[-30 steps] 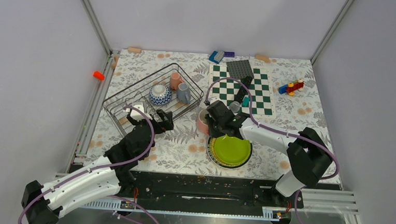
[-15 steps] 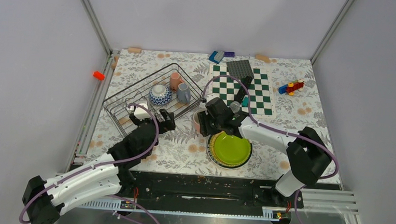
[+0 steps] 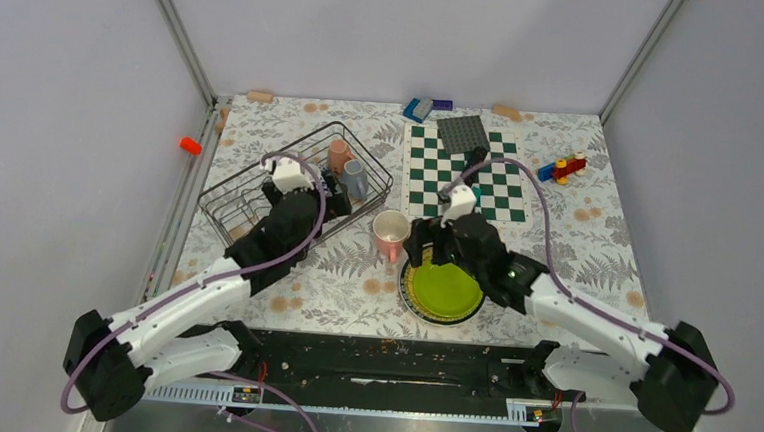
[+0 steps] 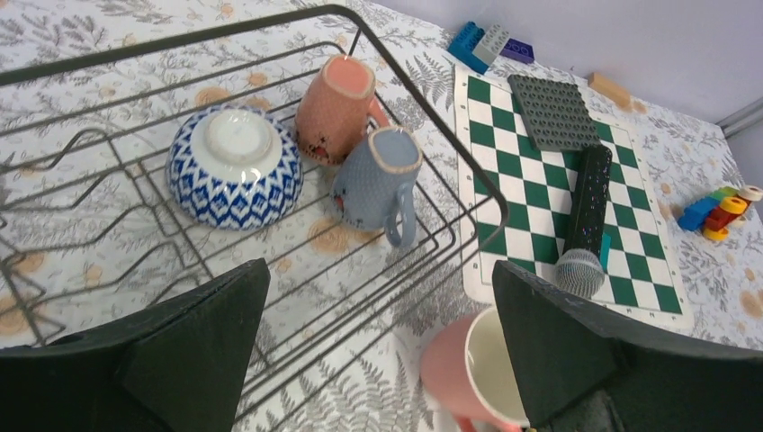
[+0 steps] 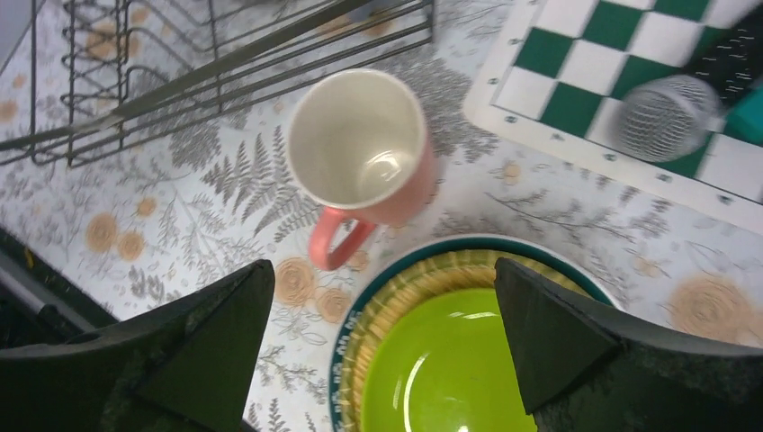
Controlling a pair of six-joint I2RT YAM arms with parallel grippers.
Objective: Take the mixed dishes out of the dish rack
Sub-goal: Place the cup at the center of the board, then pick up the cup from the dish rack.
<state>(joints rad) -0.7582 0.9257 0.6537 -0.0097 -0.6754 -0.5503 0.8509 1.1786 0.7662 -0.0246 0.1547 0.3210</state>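
Observation:
The grey mug's base faces up and is uncovered. So my left gripper will go outward and down into the rack, with its fingers on either side of the mug's body.
The dark wire dish rack [image 3: 235, 172] holds an upturned blue patterned bowl [image 4: 236, 166], a pink mug [image 4: 335, 108] and a grey mug [image 4: 376, 184] lying mouth-down. My left gripper [image 4: 378, 270] hangs open over the rack's near right corner [image 3: 332, 187], nothing between its fingers. Another pink mug [image 5: 360, 144] stands upright on the table just outside the rack. Beside it lie the stacked plates [image 3: 444, 290], lime-green one [image 5: 450, 369] on top. My right gripper [image 5: 382, 265] is open above the plates' left edge [image 3: 419, 250], apart from that mug.
A green-white chessboard [image 3: 466, 171] lies right of the rack with a black microphone [image 4: 585, 225] and a grey studded plate [image 3: 462, 133] on it. Toy blocks [image 3: 561, 168] sit far right, blue blocks [image 3: 420, 108] at the back, an orange piece [image 3: 191, 145] at the left rail.
My right gripper opened, let go of the pink mug beside the plates and rose. My left arm reached forward over the rack, covering the bowl from above.

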